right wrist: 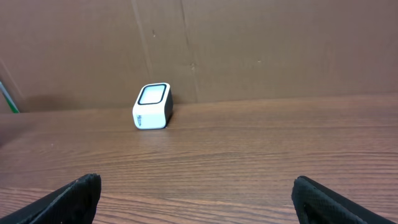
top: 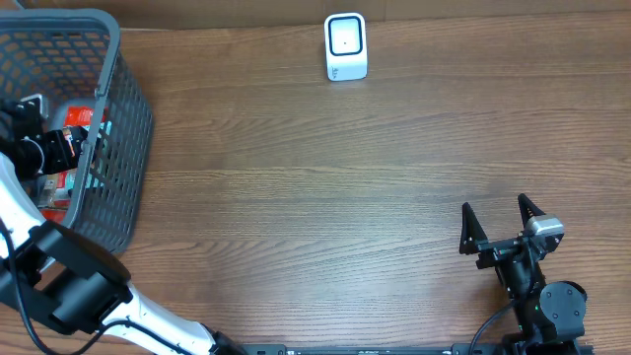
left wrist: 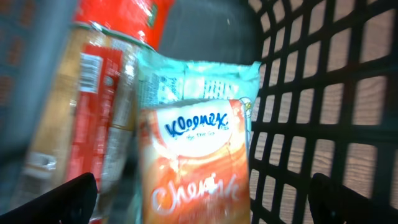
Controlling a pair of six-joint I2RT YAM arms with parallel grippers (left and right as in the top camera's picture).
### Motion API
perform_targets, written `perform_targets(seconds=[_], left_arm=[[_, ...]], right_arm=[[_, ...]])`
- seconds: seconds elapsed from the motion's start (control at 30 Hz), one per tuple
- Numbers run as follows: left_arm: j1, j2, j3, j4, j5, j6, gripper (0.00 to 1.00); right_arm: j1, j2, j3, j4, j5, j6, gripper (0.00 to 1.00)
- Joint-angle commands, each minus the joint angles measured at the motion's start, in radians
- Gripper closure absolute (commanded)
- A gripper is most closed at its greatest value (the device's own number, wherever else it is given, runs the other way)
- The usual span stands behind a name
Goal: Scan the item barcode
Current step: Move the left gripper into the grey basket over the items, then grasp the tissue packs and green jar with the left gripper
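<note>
My left gripper will lower its open fingers around the sides of the orange Kleenex tissue pack, then close.
My left gripper reaches down inside the grey mesh basket at the far left of the table. In the left wrist view it is open, and an orange Kleenex tissue pack lies below the gap, untouched. A pale teal pack lies behind it and a red-labelled wrapped packet to its left. The white barcode scanner stands at the table's far edge. My right gripper is open and empty at the front right, facing the scanner.
The basket's black mesh wall rises close on the right of my left gripper. Red packaging shows through the basket from above. A brown cardboard wall backs the table behind the scanner.
</note>
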Motion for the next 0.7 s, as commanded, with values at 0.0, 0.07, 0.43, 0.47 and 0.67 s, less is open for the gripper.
perform_targets(seconds=[0.0,0.07,0.43,0.47,0.67], left_arm=[[-0.008,0.050,0.015,-0.008,0.024,0.021,0.00],[-0.008,0.074,0.015,-0.009,0.021,0.021,0.00],[-0.011,0.181,0.015,0.001,-0.023,0.017,0.04],[-0.011,0.181,0.015,0.006,-0.029,0.017,0.08],[-0.011,0.181,0.016,0.017,-0.029,0.017,0.48]], right_arm=[[-0.003,-0.008,-0.011,0.005,0.001,0.002,0.00],[-0.003,-0.008,-0.011,0.005,0.001,0.002,0.00],[-0.003,-0.008,-0.011,0.005,0.002,0.002,0.00],[-0.003,-0.008,-0.011,0.005,0.001,0.002,0.00],[-0.003,-0.008,-0.011,0.005,0.002,0.002,0.00]])
